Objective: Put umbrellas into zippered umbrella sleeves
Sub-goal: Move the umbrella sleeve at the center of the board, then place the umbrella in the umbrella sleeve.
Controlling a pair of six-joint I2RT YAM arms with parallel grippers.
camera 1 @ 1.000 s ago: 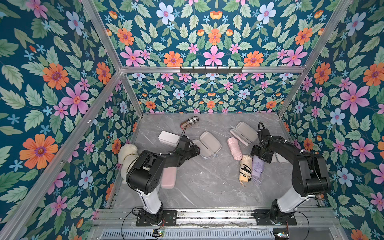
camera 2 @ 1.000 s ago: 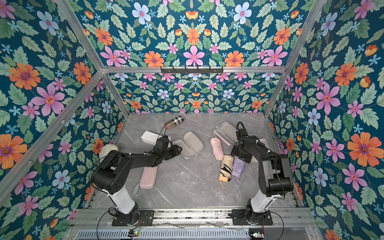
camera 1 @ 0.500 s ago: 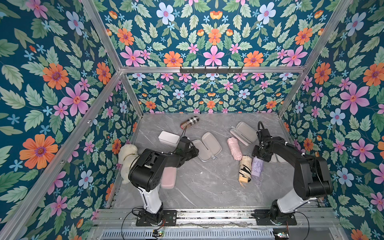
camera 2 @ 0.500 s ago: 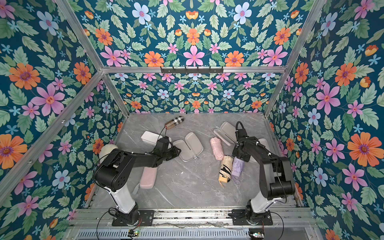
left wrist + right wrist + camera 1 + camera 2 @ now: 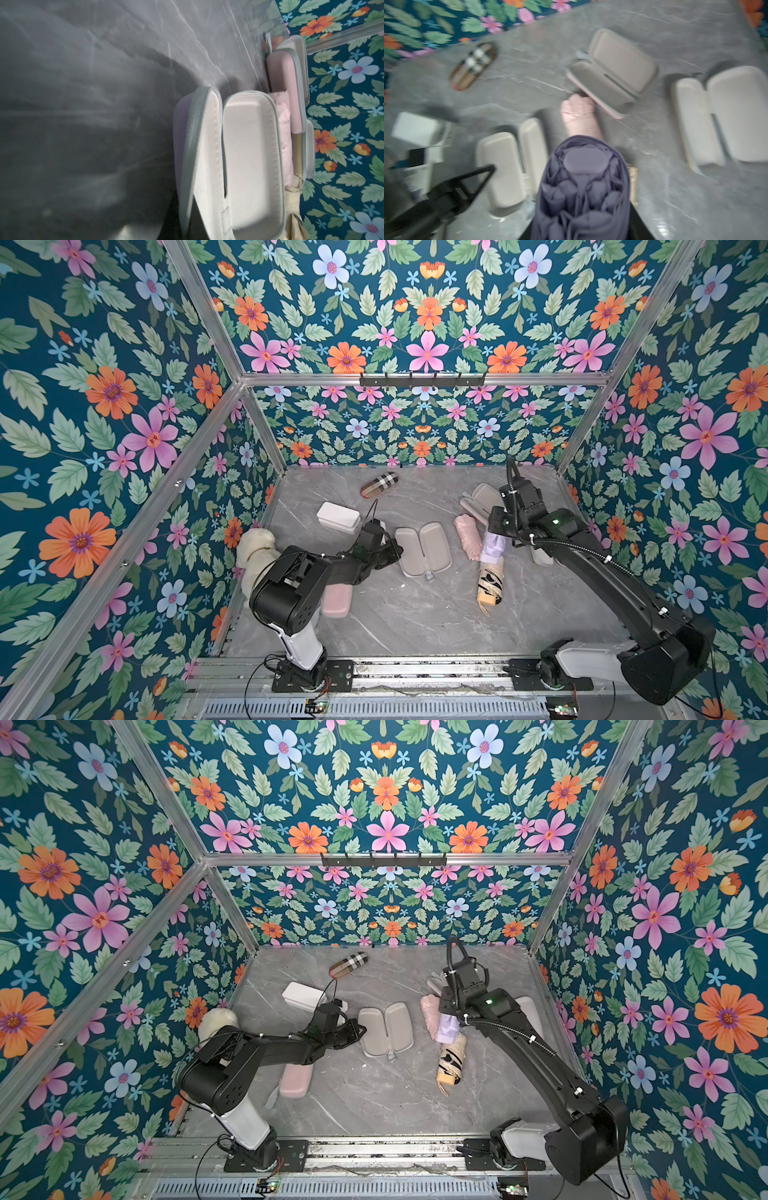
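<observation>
The robot should pull its left gripper back, sliding the lavender sleeve onto the bare table, and let go of the sleeve's rim, because that clear part of the table is back of the gripper.
The lavender sleeve (image 5: 424, 549) (image 5: 386, 1029) lies open in mid-table, grey-beige inside up. My left gripper (image 5: 395, 549) (image 5: 188, 230) is shut on the rim of its left half. My right gripper (image 5: 496, 536) (image 5: 581, 228) is shut on the lavender umbrella (image 5: 492, 547) (image 5: 583, 187) and holds it tilted above the table. Below it lie a pink umbrella (image 5: 467, 537) and the cream umbrella (image 5: 490, 583) with black markings. An open pink sleeve (image 5: 482, 499) sits behind them. An open sleeve (image 5: 726, 120) lies to the right, mostly under my right arm. A closed pink sleeve (image 5: 337, 599) rests by my left arm.
A white box (image 5: 338, 516) stands just behind my left gripper. A tan plaid roll (image 5: 379, 485) lies near the back wall, and a white plush toy (image 5: 255, 547) sits against the left wall. Floral walls enclose the grey marble table (image 5: 407, 622) on three sides.
My left gripper has closed on the lavender sleeve's rim. My right gripper has closed on the lavender umbrella and raised it off the table, toward the back and left.
</observation>
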